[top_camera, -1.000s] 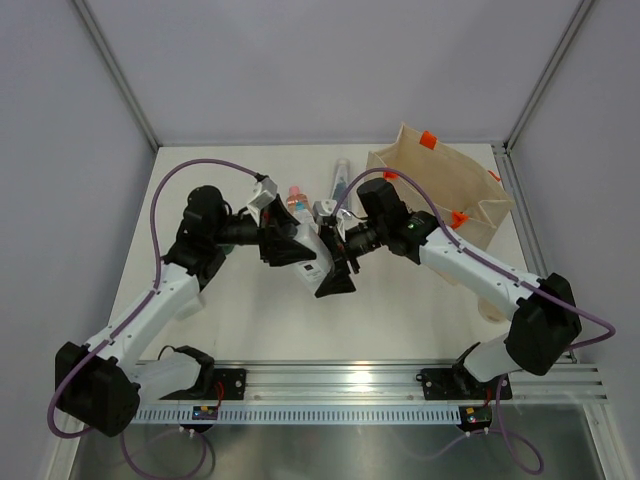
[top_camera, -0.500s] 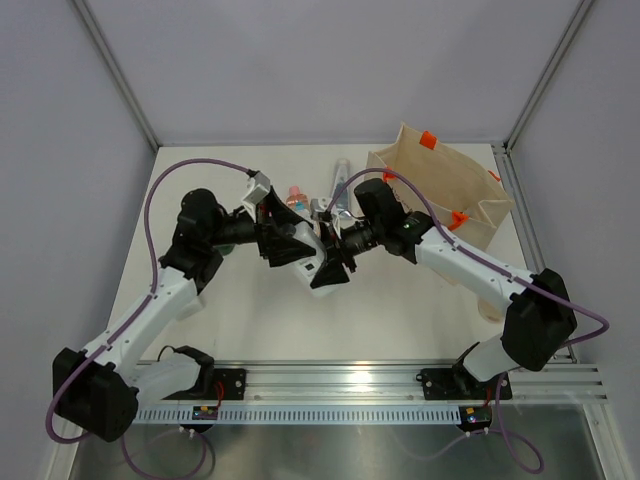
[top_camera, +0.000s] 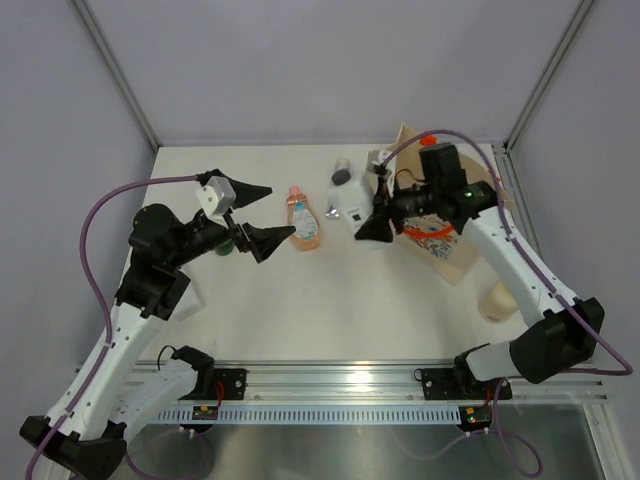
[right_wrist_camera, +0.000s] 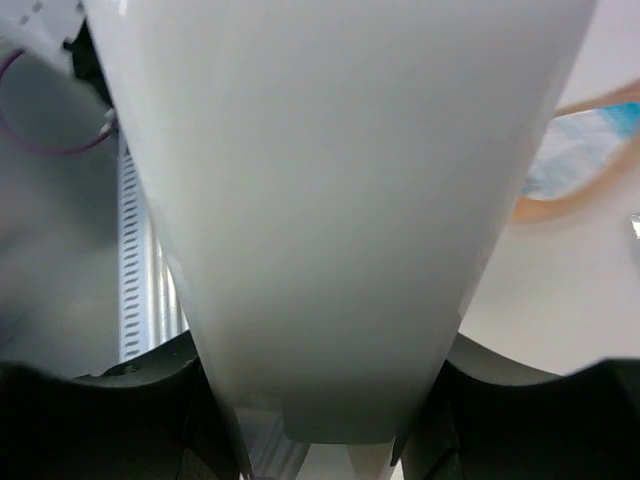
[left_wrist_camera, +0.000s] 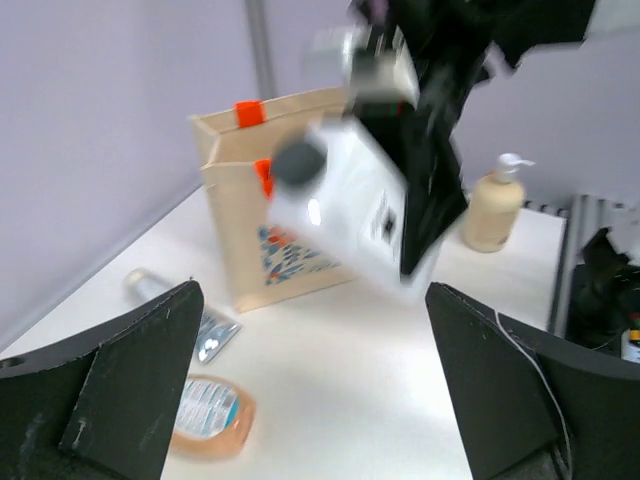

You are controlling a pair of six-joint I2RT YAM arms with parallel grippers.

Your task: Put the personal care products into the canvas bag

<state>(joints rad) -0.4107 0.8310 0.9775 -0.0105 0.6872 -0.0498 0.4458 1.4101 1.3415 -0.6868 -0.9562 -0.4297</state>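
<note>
The right gripper moves to the right in the top view and down into the canvas bag's opening (top_camera: 411, 166) next for the release, since the white bottle (top_camera: 352, 200) still hangs outside.
My right gripper (top_camera: 372, 222) is shut on the white bottle (top_camera: 352, 200) with a dark cap and holds it in the air just left of the canvas bag (top_camera: 455, 255). In the right wrist view the white bottle (right_wrist_camera: 330, 200) fills the space between the fingers (right_wrist_camera: 100, 420). My left gripper (top_camera: 262, 215) hangs open and empty, left of the peach-pink bottle (top_camera: 303, 222) lying on the table. The left wrist view shows the peach-pink bottle (left_wrist_camera: 205, 415), a silver tube (left_wrist_camera: 190, 315), the canvas bag (left_wrist_camera: 270, 210) with orange handles and the held white bottle (left_wrist_camera: 350, 210).
A cream pump bottle (top_camera: 495, 300) stands right of the bag near the right arm, also visible in the left wrist view as the cream pump bottle (left_wrist_camera: 495, 205). A vertical frame post (top_camera: 520, 120) stands at the back right corner. White walls enclose the table.
The left gripper opened, released the white bottle and drew back to the left. The right gripper shut on the bottle and carried it up and right to the bag.
</note>
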